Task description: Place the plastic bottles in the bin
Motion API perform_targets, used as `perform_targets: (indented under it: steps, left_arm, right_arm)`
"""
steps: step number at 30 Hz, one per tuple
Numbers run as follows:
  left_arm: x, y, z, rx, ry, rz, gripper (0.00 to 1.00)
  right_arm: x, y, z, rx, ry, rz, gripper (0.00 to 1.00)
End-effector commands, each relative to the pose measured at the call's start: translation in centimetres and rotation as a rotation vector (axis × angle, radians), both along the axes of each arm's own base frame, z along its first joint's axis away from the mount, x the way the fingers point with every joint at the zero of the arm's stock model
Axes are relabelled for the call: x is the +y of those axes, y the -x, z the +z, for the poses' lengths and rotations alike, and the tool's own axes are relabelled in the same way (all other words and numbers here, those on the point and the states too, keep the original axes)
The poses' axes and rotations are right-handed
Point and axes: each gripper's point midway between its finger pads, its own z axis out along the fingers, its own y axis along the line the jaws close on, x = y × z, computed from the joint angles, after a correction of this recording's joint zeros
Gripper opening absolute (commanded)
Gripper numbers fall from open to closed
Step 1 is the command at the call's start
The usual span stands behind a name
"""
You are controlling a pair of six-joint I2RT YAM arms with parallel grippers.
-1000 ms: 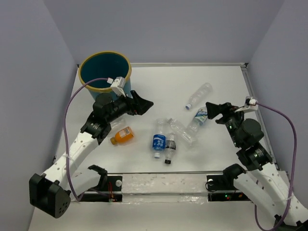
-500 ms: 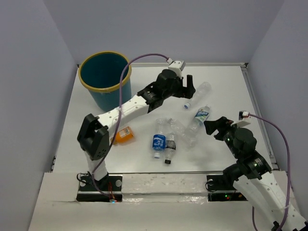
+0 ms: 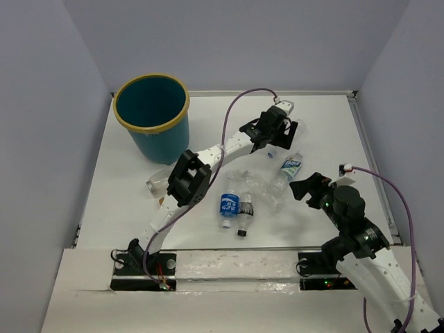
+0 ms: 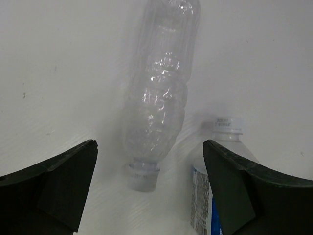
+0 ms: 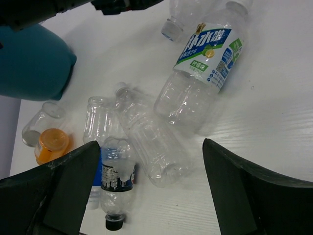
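Next, the left gripper lowers with its fingers open onto the clear bottle's shoulder beside the cap, since that end lies below it, between both fingers.
The teal bin with a tan rim stands at the far left. My left gripper is open, reaching far across the table. In the left wrist view it hovers over a clear bottle lying between its jaws. A green-and-blue-labelled bottle lies beside it. My right gripper is open and empty above a clear bottle. A blue-label bottle and a dark-label bottle lie mid-table. The orange bottle is mostly hidden by the left arm in the top view.
A small clear bottle lies next to the orange one, left of the left arm. The left arm stretches diagonally across the middle of the table. Grey walls enclose the table on three sides.
My left arm has swung from beside the bin out to the far middle-right, over the clear bottle. My right gripper has drawn back toward the near side.
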Motion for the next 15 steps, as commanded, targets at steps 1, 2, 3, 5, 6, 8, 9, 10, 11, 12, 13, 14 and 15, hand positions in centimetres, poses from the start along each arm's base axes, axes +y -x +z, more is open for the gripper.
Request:
perform_targets:
  steps: [1,2,3,5,6,8,9,10,11,12,13,14,15]
  left_arm:
    - [-2.6,-1.7,4.1,-0.085,0.056,-0.039,0.99]
    - [-3.0,-2.2,4.8,-0.106,0.071,-0.039,0.99]
    - [-3.2,-2.4,3.1,-0.092,0.051,-0.035,0.99]
    - [-3.5,-3.0,1.8,-0.086,0.047,-0.027,0.99]
    - [-3.5,-3.1,1.3,-0.079,0.042,-0.026,0.99]
    - [-3.5,-3.2,0.2,-0.063,0.035,-0.021,0.99]
    - [-3.5,-3.3,-0.8,-0.05,0.026,-0.019,0.99]
    - [-3.4,-3.3,-1.3,-0.046,0.02,-0.02,0.99]
    - [-3.4,-3.3,-1.7,-0.044,0.015,-0.021,0.99]
    - [-3.4,-3.4,-2.3,-0.043,0.007,-0.019,0.99]
    - [-3.3,-3.5,-2.4,-0.047,0.003,-0.019,0.99]
    - [-3.3,-3.6,-2.6,-0.049,0.0,-0.02,0.99]
    - [-3.2,-3.8,-2.9,-0.053,-0.004,-0.013,0.99]
  right_arm:
    - [0.9,0.3,0.3,-0.003,-0.018,0.05,0.92]
    - [1.0,0.3,0.2,-0.003,-0.019,0.057,0.93]
    - [1.1,0.3,0.3,-0.005,-0.02,0.063,0.93]
    - [1.3,0.4,0.4,-0.008,-0.023,0.074,0.93]
    - [1.3,0.4,0.4,-0.012,-0.023,0.075,0.93]
    - [1.3,0.4,0.5,-0.014,-0.02,0.076,0.93]
    - [1.3,0.3,0.6,-0.019,-0.02,0.077,0.93]
    - [1.4,0.3,0.5,-0.017,-0.02,0.08,0.92]
    - [1.4,0.3,0.6,-0.017,-0.019,0.082,0.92]
    - [1.4,0.2,0.5,-0.014,-0.019,0.08,0.92]
    - [1.6,0.1,0.3,-0.006,-0.018,0.083,0.92]
    - [1.6,0.1,0.1,0.0,-0.017,0.083,0.92]
    - [1.7,0.0,0.2,0.0,-0.021,0.083,0.92]
